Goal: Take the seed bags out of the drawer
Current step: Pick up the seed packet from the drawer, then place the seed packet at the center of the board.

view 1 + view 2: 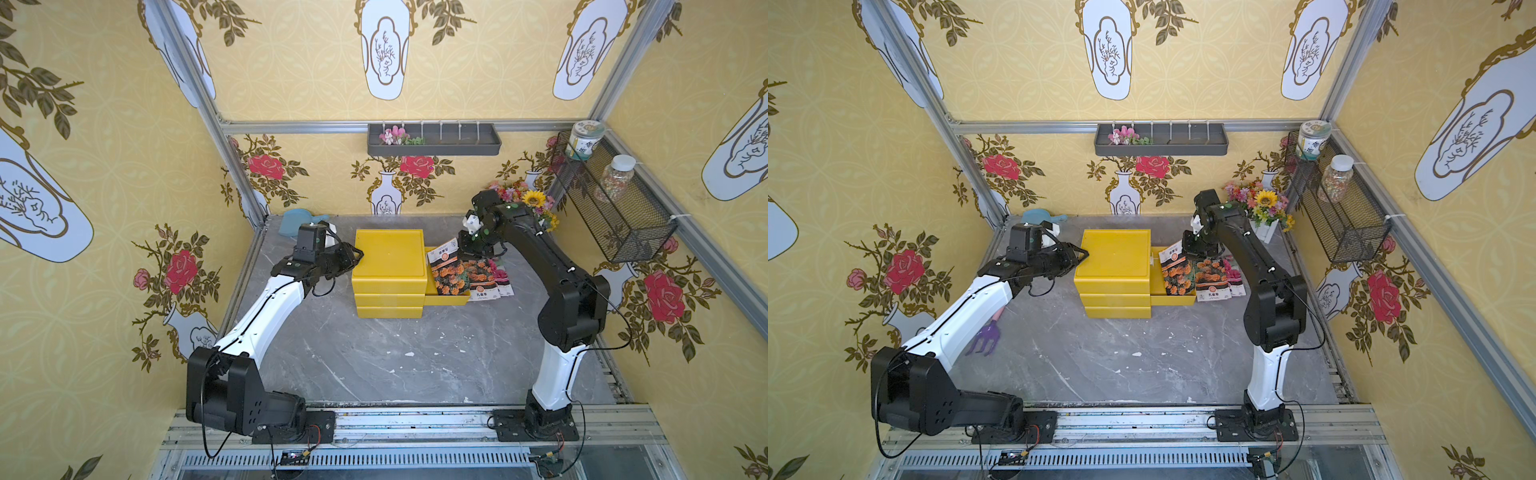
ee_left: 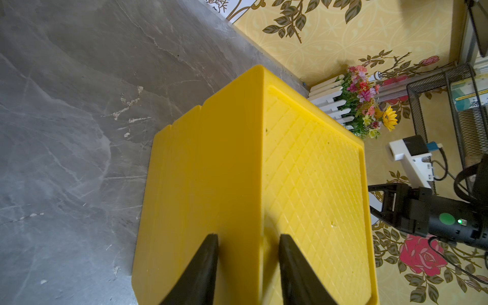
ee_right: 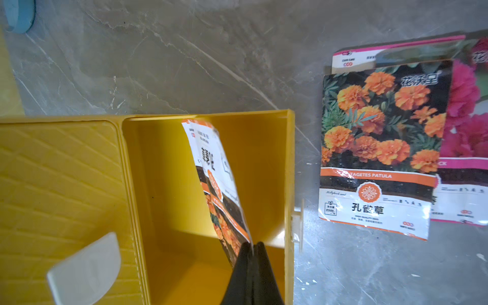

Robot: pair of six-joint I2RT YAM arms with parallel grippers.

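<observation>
Since the orange-flower seed bag (image 3: 214, 169) tilts over the open drawer, I will carry my right gripper past the drawer's front, lower it onto the overlapping bags and release.
A yellow drawer cabinet (image 1: 390, 253) stands mid-table with its middle drawer (image 1: 451, 299) pulled out to the right. My right gripper (image 3: 253, 244) is shut on the edge of an orange-flower seed bag (image 3: 214, 169), which stands tilted over the open drawer (image 3: 289, 158) in both top views (image 1: 446, 266) (image 1: 1177, 270). On the table just right of the drawer lie another orange-flower bag (image 3: 377, 148) and pink-flower bags (image 3: 464, 132), overlapping. My left gripper (image 2: 248, 237) straddles the cabinet's upper left edge, one finger on its side wall and one on its top.
A bunch of artificial flowers with a white fence (image 1: 528, 203) stands in the back right corner behind my right arm. A blue scoop (image 1: 295, 222) lies at the back left, and a purple hand rake (image 1: 986, 334) under my left arm. A wire basket (image 1: 615, 199) with jars hangs on the right wall.
</observation>
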